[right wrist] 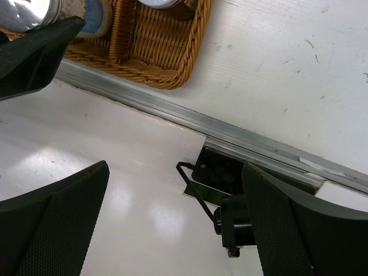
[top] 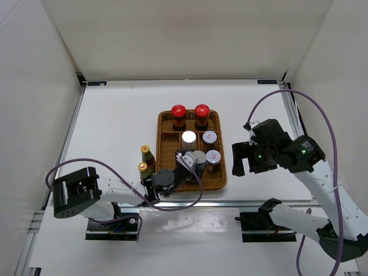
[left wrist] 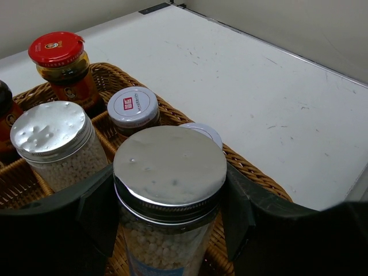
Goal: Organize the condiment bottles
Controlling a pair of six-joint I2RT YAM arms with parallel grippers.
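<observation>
Next, my left gripper lowers the bottle onto the near end of the tray's middle row (top: 188, 184) below and releases it in line with its silver-capped match.
My left gripper (top: 192, 161) is shut on a silver-capped bottle (left wrist: 169, 167) of white granules, a finger (left wrist: 95, 201) pressed to each side below the cap. It is in the near part of the wicker tray (top: 221, 172); whether its base rests there is hidden. Behind it stand another silver-capped bottle (left wrist: 52, 129), two grey-capped bottles with a red mark (left wrist: 133, 106) (top: 213, 156) and two red-capped bottles (top: 179, 111) (top: 202, 110). Two slim bottles (top: 146, 151) (top: 142, 168) stand on the table left of the tray. My right gripper (top: 244, 160) hangs open and empty right of the tray.
The tray's near right corner (right wrist: 155, 52) shows in the right wrist view, with the table's metal edge rail (right wrist: 241, 135) and an arm mount (right wrist: 230, 172) below it. White walls enclose the table on three sides.
</observation>
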